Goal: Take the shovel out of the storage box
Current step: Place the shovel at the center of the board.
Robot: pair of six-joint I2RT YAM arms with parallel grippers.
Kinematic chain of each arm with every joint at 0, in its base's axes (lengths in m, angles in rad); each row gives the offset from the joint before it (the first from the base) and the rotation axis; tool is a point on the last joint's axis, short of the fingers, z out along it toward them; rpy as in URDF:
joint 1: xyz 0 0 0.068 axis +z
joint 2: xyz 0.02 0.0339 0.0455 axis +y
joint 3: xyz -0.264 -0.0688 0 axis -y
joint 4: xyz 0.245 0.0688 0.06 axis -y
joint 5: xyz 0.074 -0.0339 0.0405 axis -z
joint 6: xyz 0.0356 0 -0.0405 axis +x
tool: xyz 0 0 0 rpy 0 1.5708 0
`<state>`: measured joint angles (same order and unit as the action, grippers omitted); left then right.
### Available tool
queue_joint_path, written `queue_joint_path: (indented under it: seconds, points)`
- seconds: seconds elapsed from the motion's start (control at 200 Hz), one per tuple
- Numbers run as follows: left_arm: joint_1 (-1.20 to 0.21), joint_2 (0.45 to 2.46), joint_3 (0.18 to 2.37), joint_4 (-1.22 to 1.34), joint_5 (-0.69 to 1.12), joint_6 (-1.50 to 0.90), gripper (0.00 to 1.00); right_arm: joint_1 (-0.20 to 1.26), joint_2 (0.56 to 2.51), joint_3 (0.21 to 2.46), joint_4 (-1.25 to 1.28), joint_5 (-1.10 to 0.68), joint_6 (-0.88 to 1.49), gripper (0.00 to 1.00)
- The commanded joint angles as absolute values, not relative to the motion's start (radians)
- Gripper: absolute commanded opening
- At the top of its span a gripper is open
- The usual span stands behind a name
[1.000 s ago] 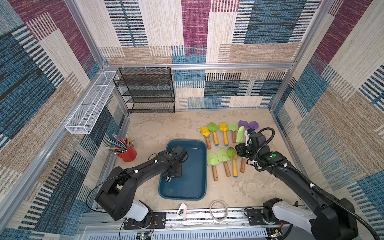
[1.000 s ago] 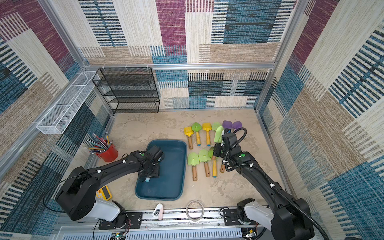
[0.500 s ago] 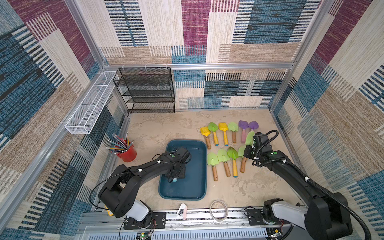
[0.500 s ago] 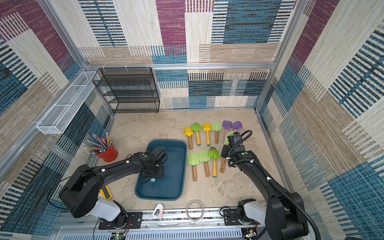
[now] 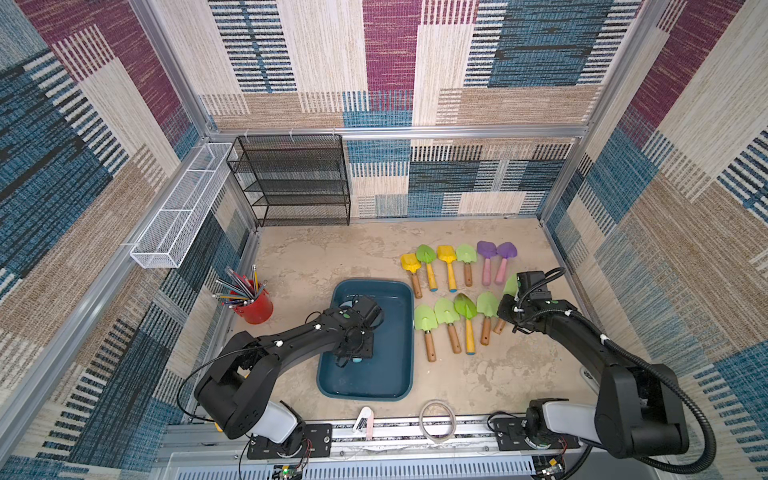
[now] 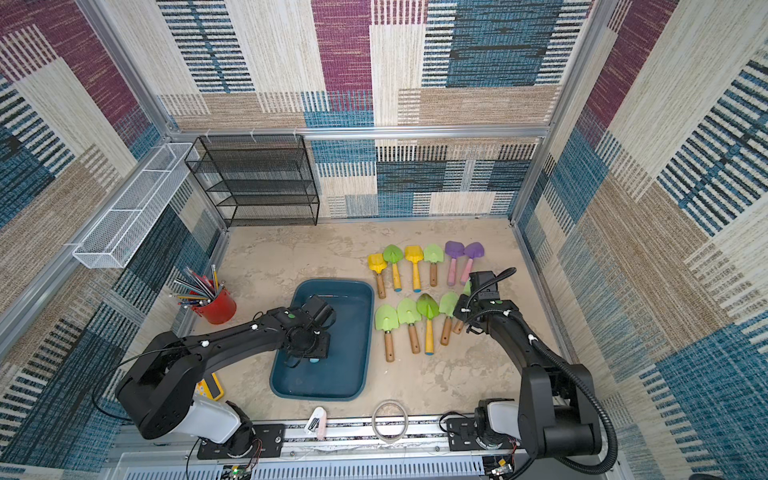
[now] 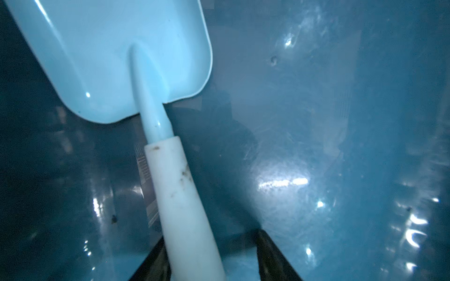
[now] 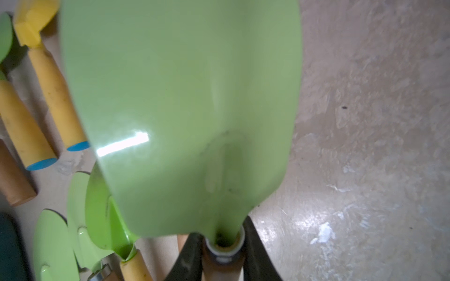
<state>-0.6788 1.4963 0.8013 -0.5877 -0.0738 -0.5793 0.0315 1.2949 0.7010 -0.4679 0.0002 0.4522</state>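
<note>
The bare tabletop at the near row's end (image 5: 510, 329) lies just below, so my right gripper will next lower the green shovel there and release its wooden handle.
The storage box (image 5: 395, 374) (image 6: 345, 374) is a glossy teal tub on the table. A light-blue shovel (image 7: 126, 60) with a white handle (image 7: 180, 194) lies on the floor of the box. My left gripper (image 5: 356, 353) (image 7: 211, 239) reaches down into the box, open astride that handle. One finger (image 7: 155, 258) touches the handle; the other (image 7: 270, 255) stands apart. My right gripper (image 5: 505, 309) (image 8: 222, 243) is shut on the wooden handle of a green shovel (image 8: 182, 97) (image 5: 511, 284), low over the table at the right end of the near row.
Two rows of green, yellow and purple shovels (image 5: 457, 270) lie right of the box. A red cup of pencils (image 5: 253, 305) stands to its left. A black mesh rack (image 5: 295, 183) and a white wire basket (image 5: 183, 208) are at the back left. A ring (image 5: 437, 419) lies at the front edge.
The right gripper has carried the green shovel down and rightward to the end of the near row. The left gripper has shifted slightly inside the box and its jaws have narrowed around the handle.
</note>
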Motion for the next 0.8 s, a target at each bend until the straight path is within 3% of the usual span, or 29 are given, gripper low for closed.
queue_joint_path:
  seconds: [0.0,0.791]
  points:
    - [-0.68,1.492,0.789,-0.581,-0.052,-0.574,0.57,0.018,1.321,0.69,-0.414,0.014,0.457,0.21]
    - [-0.68,1.469,0.726,-0.536,-0.027,-0.555,0.56,-0.027,1.426,0.666,-0.354,0.058,0.454,0.27]
